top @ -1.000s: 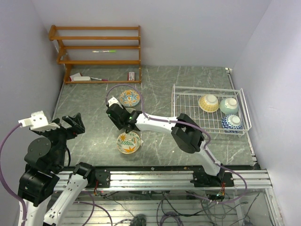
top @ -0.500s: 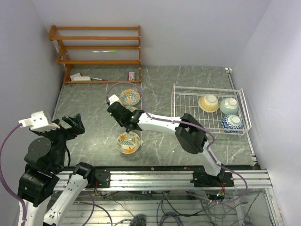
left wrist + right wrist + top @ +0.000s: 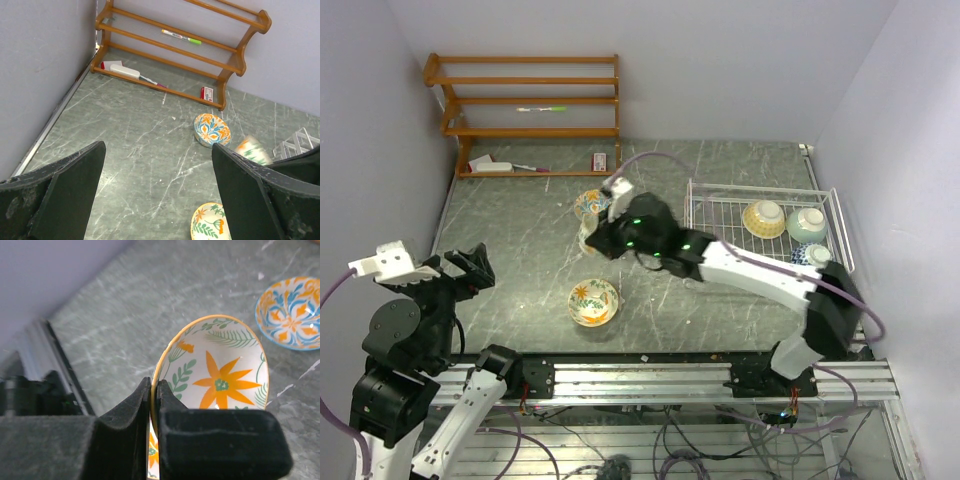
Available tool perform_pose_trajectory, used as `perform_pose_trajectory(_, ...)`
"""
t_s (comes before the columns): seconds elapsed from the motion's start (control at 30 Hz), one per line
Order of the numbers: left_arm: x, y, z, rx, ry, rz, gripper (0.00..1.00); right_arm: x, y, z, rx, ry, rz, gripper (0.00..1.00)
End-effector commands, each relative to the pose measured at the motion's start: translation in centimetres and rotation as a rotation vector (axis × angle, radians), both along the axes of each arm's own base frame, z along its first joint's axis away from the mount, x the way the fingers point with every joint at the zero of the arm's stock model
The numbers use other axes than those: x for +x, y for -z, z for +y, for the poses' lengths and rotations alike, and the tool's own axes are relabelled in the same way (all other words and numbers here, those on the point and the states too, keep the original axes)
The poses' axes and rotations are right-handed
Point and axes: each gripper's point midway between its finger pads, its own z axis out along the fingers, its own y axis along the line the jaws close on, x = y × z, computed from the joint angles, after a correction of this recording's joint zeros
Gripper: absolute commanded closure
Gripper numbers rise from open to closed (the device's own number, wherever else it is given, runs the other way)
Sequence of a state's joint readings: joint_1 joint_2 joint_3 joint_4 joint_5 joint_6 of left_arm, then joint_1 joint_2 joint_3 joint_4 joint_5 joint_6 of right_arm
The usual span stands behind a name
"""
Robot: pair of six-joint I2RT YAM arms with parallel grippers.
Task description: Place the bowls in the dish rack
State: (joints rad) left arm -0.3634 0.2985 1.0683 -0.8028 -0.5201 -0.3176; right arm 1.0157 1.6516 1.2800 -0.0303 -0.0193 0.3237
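My right gripper next carries the cream bowl across and down to release it, as the rack's empty end (image 3: 725, 222) lies to the gripper's right in the top view.
My right gripper (image 3: 603, 236) (image 3: 154, 390) is shut on the rim of a cream bowl with orange flowers (image 3: 587, 236) (image 3: 220, 375), holding it tilted above the table. This held bowl shows blurred in the left wrist view (image 3: 252, 150). A blue-yellow patterned bowl (image 3: 592, 203) (image 3: 212, 129) (image 3: 292, 312) sits just behind it on the table. Another cream floral bowl (image 3: 593, 302) (image 3: 210, 227) rests nearer the arms. The white wire dish rack (image 3: 720, 215) at the right holds three bowls: cream (image 3: 763, 218), mint green (image 3: 807, 223), blue patterned (image 3: 813, 258). My left gripper (image 3: 468, 268) (image 3: 157, 200) hangs open and empty at the left.
An orange-brown wooden shelf (image 3: 530, 110) stands against the back wall, with a green marker (image 3: 542, 108), a white object (image 3: 492, 165) and a small red box (image 3: 600, 161) on it. Walls close in left and right. The right arm's elbow (image 3: 830, 300) overhangs the rack's near corner.
The right jaws closed on the cream bowl's rim, lifted it, and the arm swung right and back toward the rack. The left arm barely shifted.
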Motion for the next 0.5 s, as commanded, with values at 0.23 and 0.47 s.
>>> perform_pose_trajectory(0.23, 0.0, -0.7, -0.2, -0.005, 0.012, -0.021, 0.02, 3.0, -11.1, -15.4, 0.474, 0.191, -0.057, 1.00)
perform_pose_trajectory(0.47, 0.9, -0.2, -1.1, -0.004, 0.041, -0.003, 0.02, 4.1, -13.0, -23.7, 0.479, 0.441, -0.150, 1.00)
